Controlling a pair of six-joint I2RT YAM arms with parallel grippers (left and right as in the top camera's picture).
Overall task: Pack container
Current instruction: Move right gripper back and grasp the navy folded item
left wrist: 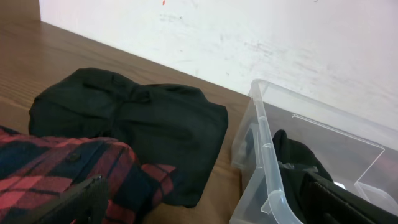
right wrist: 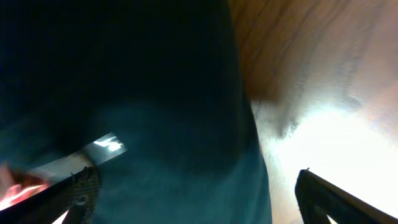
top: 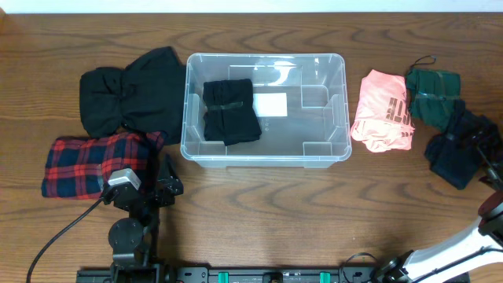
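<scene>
Next, my right gripper lowers onto the dark navy garment's edge (top: 475, 156) (right wrist: 214, 183) and closes there, since that edge lies below the gripper, between its spread fingers.
The container (top: 324, 151) is a clear plastic bin at the table's middle, with a white label (top: 269, 104) on its base and a folded black garment (top: 230, 112) in its left half. Its near corner shows in the left wrist view (left wrist: 268, 158). My left gripper (top: 167, 184) is open and empty, raised at the front left, between the red plaid garment (top: 93, 163) and the bin; in its wrist view (left wrist: 205, 205) the fingers are spread wide. My right gripper (top: 478, 146) is open, right over a dark navy garment (top: 449, 163), which fills its wrist view (right wrist: 155, 93) between the fingers (right wrist: 199, 199).
A black garment (top: 130, 94) lies left of the bin, behind the plaid one. A pink garment (top: 383, 110) and a green garment (top: 432, 93) lie right of the bin. A white wall (left wrist: 249, 31) runs behind the table.
</scene>
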